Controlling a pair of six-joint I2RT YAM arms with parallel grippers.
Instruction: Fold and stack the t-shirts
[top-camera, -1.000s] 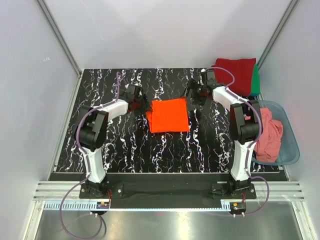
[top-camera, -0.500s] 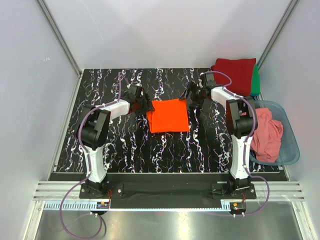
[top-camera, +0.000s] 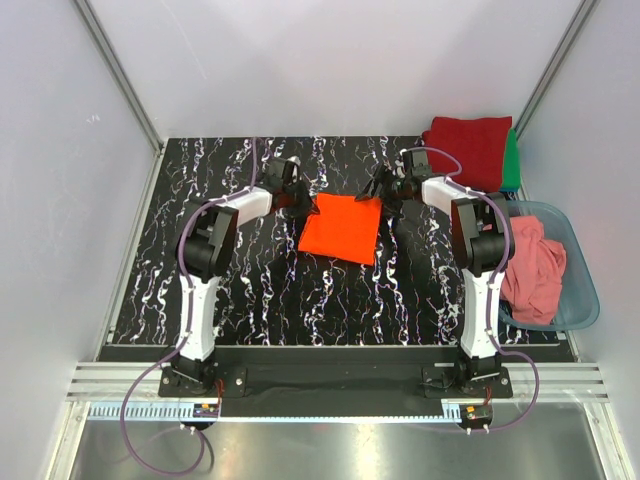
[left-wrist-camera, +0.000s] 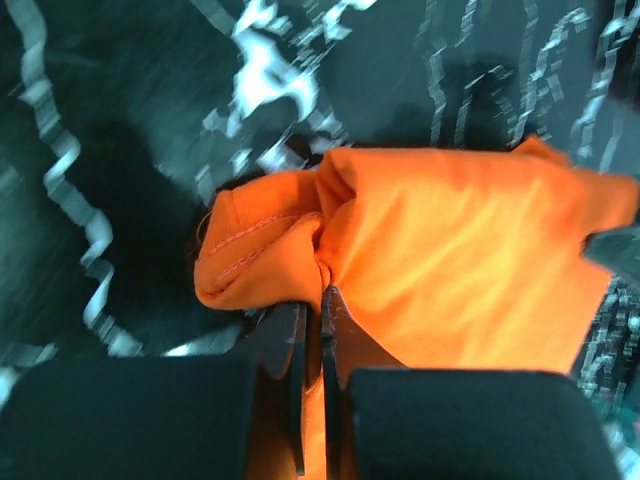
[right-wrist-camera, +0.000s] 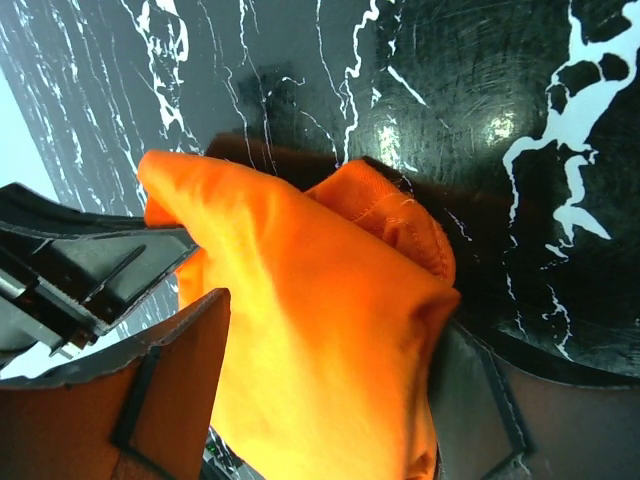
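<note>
Next, my right gripper eases onto the orange t-shirt's far corner on the tub's side (top-camera: 373, 203) (right-wrist-camera: 345, 325) and closes on it, because a thick fold lies between its open fingers.
The bright orange t-shirt (top-camera: 340, 230), a folded square, lies skewed mid-table. My left gripper (top-camera: 299, 200) is at its far left corner; the left wrist view shows the gripper (left-wrist-camera: 322, 292) shut on a bunched hem of the orange t-shirt (left-wrist-camera: 460, 250). My right gripper (top-camera: 386, 189) is at the far right corner. Seen from the right wrist, this gripper (right-wrist-camera: 335, 315) stands wide, with a thick fold of the t-shirt (right-wrist-camera: 300, 260) filling the gap between its fingers. A dark red folded t-shirt (top-camera: 468, 146) lies on a green one (top-camera: 513, 160) at the back right. A salmon-pink t-shirt (top-camera: 530, 270) is crumpled in the tub.
A translucent blue-grey tub (top-camera: 585, 285) stands at the table's right edge, beside the right arm. The black marbled table (top-camera: 250, 290) is fenced by grey walls at the left, back and right.
My left gripper moved up to the shirt's far left corner and shut on it. The orange shirt shifted and turned slightly. The right gripper's jaws narrowed a little around the far right corner.
</note>
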